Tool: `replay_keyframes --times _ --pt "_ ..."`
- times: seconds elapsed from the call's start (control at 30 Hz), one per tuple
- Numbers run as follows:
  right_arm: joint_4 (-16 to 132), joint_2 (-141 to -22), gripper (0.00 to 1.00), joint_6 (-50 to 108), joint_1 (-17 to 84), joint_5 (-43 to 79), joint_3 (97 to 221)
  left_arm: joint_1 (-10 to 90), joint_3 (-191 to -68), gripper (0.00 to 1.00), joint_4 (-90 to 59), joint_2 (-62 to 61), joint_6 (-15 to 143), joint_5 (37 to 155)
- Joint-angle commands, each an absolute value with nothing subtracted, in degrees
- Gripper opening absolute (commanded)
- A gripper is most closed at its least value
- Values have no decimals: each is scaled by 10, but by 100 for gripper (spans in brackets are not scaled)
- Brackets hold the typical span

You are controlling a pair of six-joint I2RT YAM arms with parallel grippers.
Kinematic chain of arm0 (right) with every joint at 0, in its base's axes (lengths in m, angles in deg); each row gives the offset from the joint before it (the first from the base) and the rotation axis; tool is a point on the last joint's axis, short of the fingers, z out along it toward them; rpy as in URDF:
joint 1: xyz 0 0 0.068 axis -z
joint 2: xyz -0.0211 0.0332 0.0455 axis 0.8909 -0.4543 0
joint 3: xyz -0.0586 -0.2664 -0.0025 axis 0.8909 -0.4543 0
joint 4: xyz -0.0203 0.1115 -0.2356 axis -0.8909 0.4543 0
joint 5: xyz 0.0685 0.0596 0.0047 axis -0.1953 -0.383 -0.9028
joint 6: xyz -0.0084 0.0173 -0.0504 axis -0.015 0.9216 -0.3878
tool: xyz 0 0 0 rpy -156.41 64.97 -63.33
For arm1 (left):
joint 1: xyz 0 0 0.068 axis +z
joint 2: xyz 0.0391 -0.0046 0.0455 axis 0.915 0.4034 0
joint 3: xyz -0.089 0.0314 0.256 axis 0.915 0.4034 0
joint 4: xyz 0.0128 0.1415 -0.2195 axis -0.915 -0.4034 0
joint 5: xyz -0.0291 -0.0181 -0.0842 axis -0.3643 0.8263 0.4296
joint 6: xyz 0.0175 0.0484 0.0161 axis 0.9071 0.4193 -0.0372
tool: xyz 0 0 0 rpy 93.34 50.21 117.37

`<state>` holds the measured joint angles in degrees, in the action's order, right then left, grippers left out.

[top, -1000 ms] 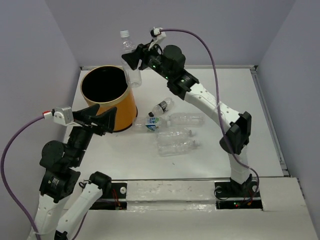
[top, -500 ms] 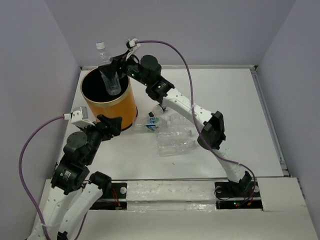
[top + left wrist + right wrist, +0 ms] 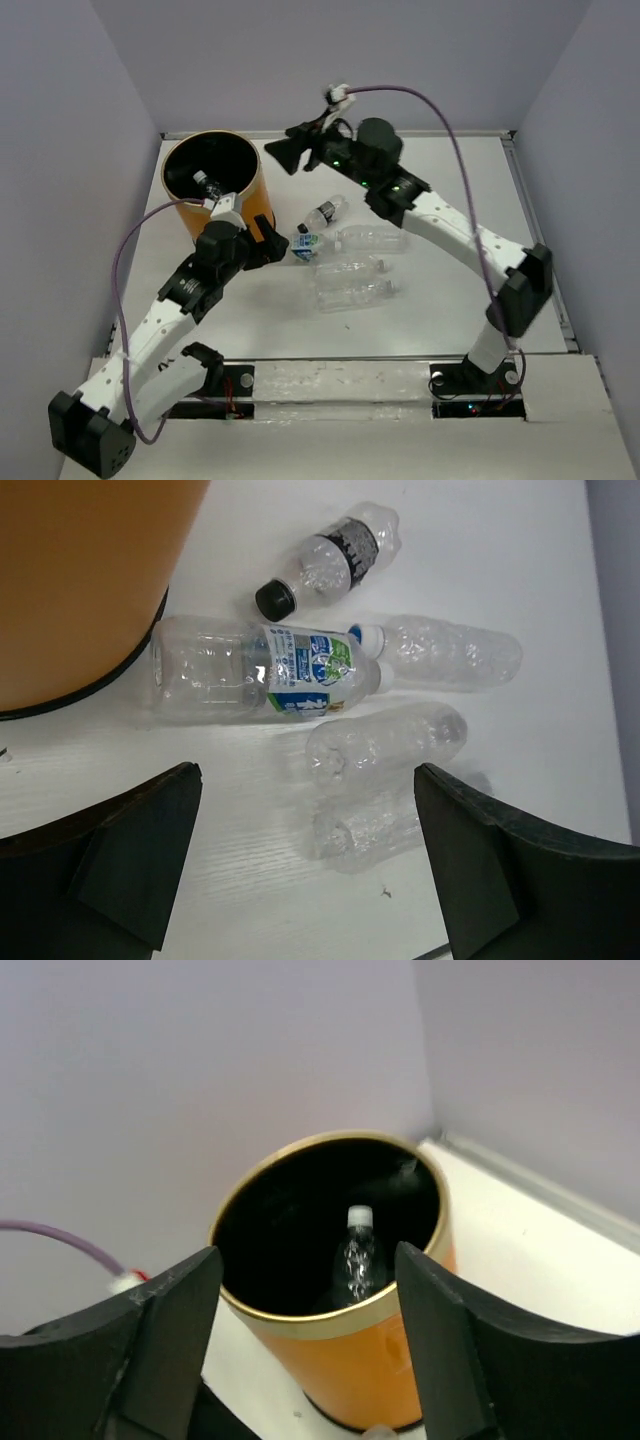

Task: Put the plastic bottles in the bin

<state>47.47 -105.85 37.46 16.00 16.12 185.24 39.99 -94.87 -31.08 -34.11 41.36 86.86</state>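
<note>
My left gripper will move outward, down and to the right in the top view and turn to straddle the dark-capped bottle's black label, as that bottle lies at an angle.
The orange bin (image 3: 262,203) stands at the back left. One clear bottle (image 3: 204,183) with a white cap stands inside it, also seen in the right wrist view (image 3: 358,1263). My right gripper (image 3: 283,143) is open and empty, just right of the bin's rim (image 3: 330,1317). Several clear bottles lie on the table right of the bin: a dark-capped one (image 3: 332,558), a blue-white labelled one (image 3: 262,670) and three plain ones (image 3: 450,652) (image 3: 385,742) (image 3: 368,825). My left gripper (image 3: 308,780) is open and empty, above the table near the labelled bottle (image 3: 305,243).
The white table (image 3: 450,290) has a raised rim along the back and right. Grey walls close in behind and at both sides. The left arm's purple cable loops in front of the bin.
My right gripper has let the bottle go into the bin and drawn back to the right. My left arm has swung forward and right, toward the bottles beside the bin.
</note>
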Motion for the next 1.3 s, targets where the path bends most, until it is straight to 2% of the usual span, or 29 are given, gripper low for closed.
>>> replay_keyframes --times 0.0,0.07,0.17,0.4,0.53,0.67,0.8,1.03,1.27 --pt "423 -874 71 418 249 192 1660 356 -1009 96 -226 -245 480 888" --pt "423 -815 63 458 283 201 1521 321 -1045 96 -218 -180 499 883" --pt "427 -710 59 503 349 206 1359 276 -1086 96 -212 -87 535 836" --pt "458 -543 55 538 407 241 1150 255 -1259 91 -207 112 608 812" --pt "491 -468 56 533 407 243 1113 255 -1367 91 -246 228 676 806" --pt "509 -437 58 520 413 221 1105 256 -1465 96 -308 333 725 797" --pt "514 -429 59 514 413 195 1100 258 -1499 99 -326 370 743 790" --pt "514 -434 63 513 413 159 1105 273 -1529 99 -354 424 754 780" --pt "512 -449 73 507 413 138 1111 283 -1562 99 -366 477 771 759"
